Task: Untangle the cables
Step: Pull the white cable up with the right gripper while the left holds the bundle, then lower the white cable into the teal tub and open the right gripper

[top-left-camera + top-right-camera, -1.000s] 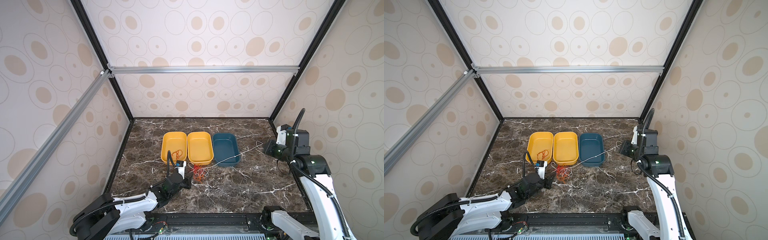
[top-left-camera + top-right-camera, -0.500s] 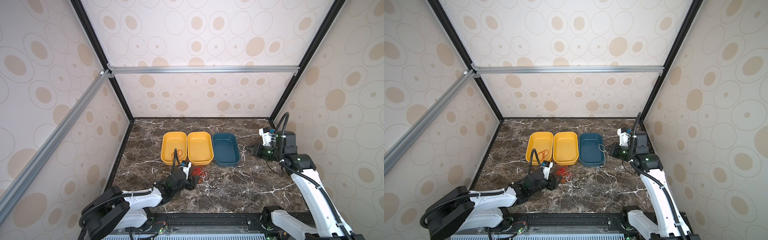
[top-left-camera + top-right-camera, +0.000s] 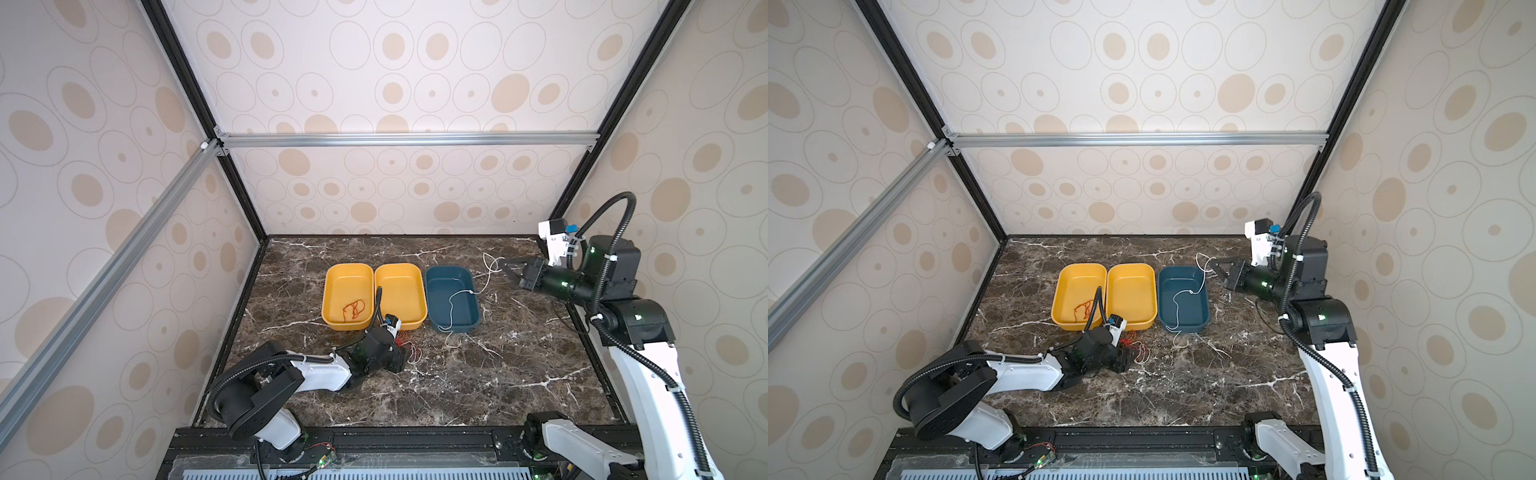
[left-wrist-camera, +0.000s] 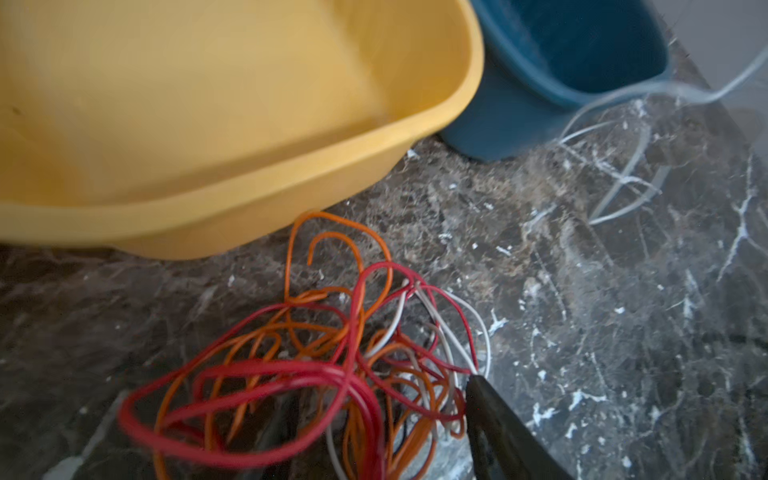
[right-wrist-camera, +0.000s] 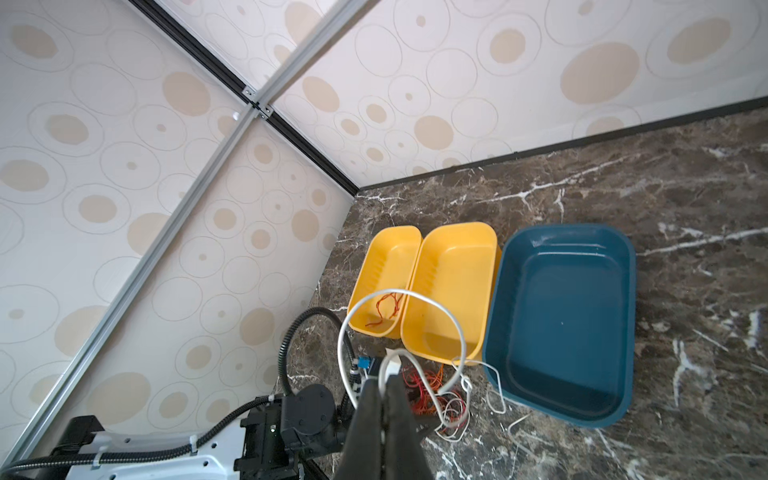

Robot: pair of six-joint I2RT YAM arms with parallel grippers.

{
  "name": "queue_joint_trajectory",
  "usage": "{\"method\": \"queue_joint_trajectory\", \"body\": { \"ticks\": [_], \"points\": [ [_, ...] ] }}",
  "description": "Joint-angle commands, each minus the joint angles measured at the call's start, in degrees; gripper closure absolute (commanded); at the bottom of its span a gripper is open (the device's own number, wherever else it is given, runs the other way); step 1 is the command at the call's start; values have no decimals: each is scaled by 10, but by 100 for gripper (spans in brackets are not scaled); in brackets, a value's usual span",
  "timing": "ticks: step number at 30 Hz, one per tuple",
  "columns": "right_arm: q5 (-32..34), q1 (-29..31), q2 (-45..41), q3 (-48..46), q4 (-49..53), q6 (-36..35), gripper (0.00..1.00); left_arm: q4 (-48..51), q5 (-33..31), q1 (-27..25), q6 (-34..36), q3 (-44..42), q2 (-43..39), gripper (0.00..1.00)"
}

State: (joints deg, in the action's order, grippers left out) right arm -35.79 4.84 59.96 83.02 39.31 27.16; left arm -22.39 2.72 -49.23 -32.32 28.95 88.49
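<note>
The white cable moves outward, then down over the blue tray [image 3: 451,270] [image 5: 561,324] for my right gripper's release next. The tray lies below and beside it, the cable's loose end past the tray's front rim.
A tangle of red, orange and white cables [image 3: 409,351] [image 4: 324,365] lies on the marble in front of the middle yellow tray [image 3: 401,268]. My left gripper [image 3: 400,362] [image 4: 374,399] sits low at it, open, with loops between its fingers [image 4: 498,428]. My right gripper [image 3: 505,264] [image 5: 384,384] hovers right of the blue tray [image 3: 451,270], shut on the end of a white cable [image 3: 452,301] [image 5: 440,307]. That cable hangs slack in front of the blue tray down to the table. One orange cable [image 3: 353,309] lies in the left yellow tray [image 3: 332,282].
The three trays stand side by side at mid-table. Patterned walls close in the left, back and right. The left arm [image 3: 320,372] lies low across the front left of the marble. The right arm's base [image 3: 552,432] stands at the front right.
The left gripper has opened at the tangle. The right gripper has moved left and back with the white cable, which was stretched taut and now hangs slack in front of the blue tray.
</note>
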Motion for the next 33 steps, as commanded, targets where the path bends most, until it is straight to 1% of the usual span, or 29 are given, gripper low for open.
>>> {"method": "queue_joint_trajectory", "body": {
  "ticks": [1, 5, 6, 9, 10, 13, 17, 20, 26, 33],
  "points": [
    [15, 3, 37, 49, -12, -2, 98, 16, 8, -2, 1, 17, 8, 41],
    [39, 3, 82, 107, -24, -12, 98, 5, 13, -3, -6, 7, 10, 47],
    [43, 3, 93, 116, -32, -18, 98, 5, 14, -3, -8, 6, 10, 51],
    [65, 2, 120, 120, -67, -24, 97, 3, 21, -3, -8, 8, 12, 67],
    [64, 3, 130, 122, -75, -22, 97, 3, 25, -3, -7, 10, 12, 73],
    [39, 3, 164, 130, -94, -9, 97, 2, 34, -5, -8, 12, 9, 84],
    [24, 3, 187, 129, -122, 9, 97, -5, 45, -9, -11, 8, -1, 92],
    [22, 3, 199, 133, -128, 10, 97, -3, 46, -10, -14, 7, -9, 95],
    [24, 3, 219, 135, -127, 5, 97, 2, 53, -15, -14, 10, -26, 96],
    [26, 3, 221, 129, -136, 8, 97, 12, 43, -19, -19, 8, -46, 95]
  ]
}}
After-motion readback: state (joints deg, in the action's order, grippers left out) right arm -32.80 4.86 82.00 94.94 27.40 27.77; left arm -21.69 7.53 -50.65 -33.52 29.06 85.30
